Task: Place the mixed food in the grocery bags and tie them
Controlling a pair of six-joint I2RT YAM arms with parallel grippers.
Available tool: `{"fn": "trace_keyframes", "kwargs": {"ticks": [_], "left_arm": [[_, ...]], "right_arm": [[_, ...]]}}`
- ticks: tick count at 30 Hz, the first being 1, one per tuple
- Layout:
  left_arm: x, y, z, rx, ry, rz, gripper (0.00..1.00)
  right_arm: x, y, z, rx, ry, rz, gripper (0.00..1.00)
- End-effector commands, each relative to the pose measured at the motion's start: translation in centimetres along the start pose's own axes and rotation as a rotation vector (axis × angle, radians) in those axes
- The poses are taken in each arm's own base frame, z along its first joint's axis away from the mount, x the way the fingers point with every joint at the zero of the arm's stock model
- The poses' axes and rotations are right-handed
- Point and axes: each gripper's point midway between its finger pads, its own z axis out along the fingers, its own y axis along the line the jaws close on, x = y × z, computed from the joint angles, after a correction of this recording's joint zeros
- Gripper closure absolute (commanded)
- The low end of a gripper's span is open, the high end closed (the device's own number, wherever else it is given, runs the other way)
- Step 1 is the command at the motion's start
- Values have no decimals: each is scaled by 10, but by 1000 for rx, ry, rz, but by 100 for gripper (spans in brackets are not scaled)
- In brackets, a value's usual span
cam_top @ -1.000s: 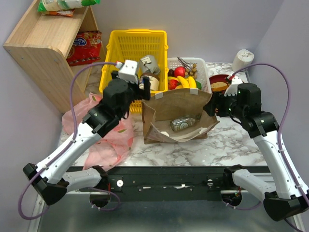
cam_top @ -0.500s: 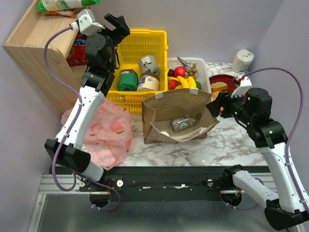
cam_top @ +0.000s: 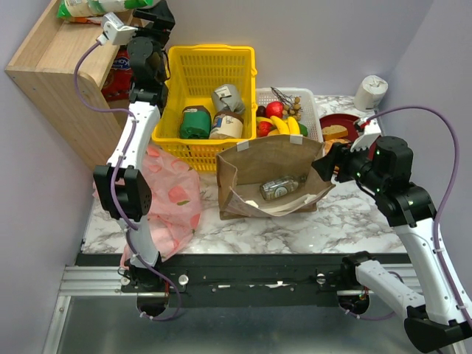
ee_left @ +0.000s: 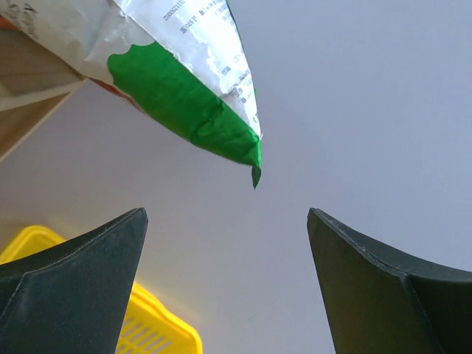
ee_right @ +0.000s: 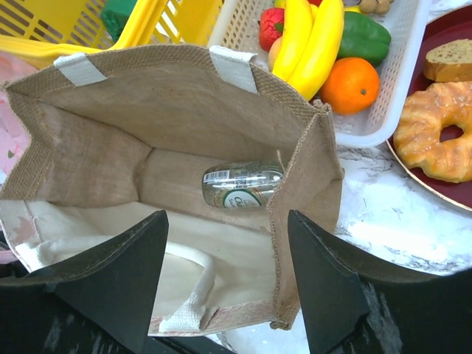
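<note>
The packet's green corner [cam_top: 140,4] [ee_left: 237,141] sticks out free past the shelf's edge, so my left gripper needs to move up and outward while open until that corner is between my fingers, and then close.
The green crisp packet [cam_top: 99,7] lies on top of the wooden shelf. In the left wrist view the packet's green corner [ee_left: 184,103] hangs just above my left gripper [ee_left: 227,221], which is open and empty, raised beside the shelf top [cam_top: 158,13]. Yellow bananas [ee_right: 310,40] and a small orange fruit [ee_right: 350,85] lie in the white basket. The brown grocery bag [cam_top: 273,173] stands open with a jar [ee_right: 243,184] lying inside. My right gripper [ee_right: 228,221] is open over the bag's right front corner, gripping nothing. The pink plastic bag [cam_top: 173,199] lies crumpled to the left.
A yellow basket [cam_top: 210,74] holds tins and jars behind the brown bag. The white basket [cam_top: 313,110] also holds a green pepper [ee_right: 369,37]. A red plate [ee_right: 450,195] with a doughnut and bread sits on the right. Red snack packets [cam_top: 118,70] fill the wooden shelf [cam_top: 59,66].
My left arm has swung up from over the yellow basket to the top of the shelf, next to the green packet. The right arm has barely shifted.
</note>
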Motion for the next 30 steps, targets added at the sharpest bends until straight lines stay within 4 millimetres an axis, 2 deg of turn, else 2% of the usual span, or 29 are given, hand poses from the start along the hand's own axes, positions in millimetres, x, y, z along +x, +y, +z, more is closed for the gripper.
{"fn": "trace_keyframes", "kwargs": {"ticks": [1, 3, 4, 9, 10, 11, 13, 14, 16, 17, 20, 25, 28, 30], "left_arm": [[-33, -43, 12, 156, -93, -182, 1], [-29, -36, 18, 169, -89, -209, 1], [-34, -41, 20, 184, -98, -214, 1], [-33, -24, 32, 137, -124, -253, 1], [-40, -26, 35, 144, -129, -264, 1], [-32, -15, 40, 127, -114, -263, 1], [-36, -14, 44, 133, -120, -289, 2], [-31, -9, 47, 128, -112, -291, 3], [-34, -14, 49, 143, -111, -305, 5], [-27, -10, 51, 136, -92, -304, 6], [-25, -5, 54, 132, -94, -318, 6], [-29, 3, 61, 115, -113, -356, 7], [-32, 0, 63, 122, -124, -356, 14], [-29, 7, 66, 108, -119, -365, 19]], "right_arm": [[-6, 5, -2, -25, -28, -1, 25], [-6, 4, -1, -22, -27, 4, 25], [-5, 4, 0, -21, -25, 5, 25], [-1, 2, 5, -18, -2, 11, 25], [-2, 2, 5, -20, -5, 8, 25], [-2, 3, 5, -22, -1, 9, 25], [-4, 3, 5, -21, -3, 7, 25], [-5, 3, 4, -19, -5, 6, 25], [-7, 3, 3, -17, -10, 2, 25], [-8, 3, 2, -14, -15, 1, 25], [-10, 1, 1, -6, -22, -2, 25], [-12, 3, -1, -10, -22, -6, 25], [-12, 3, -3, -6, -26, -7, 25], [-13, 2, -4, -2, -30, -6, 25]]}}
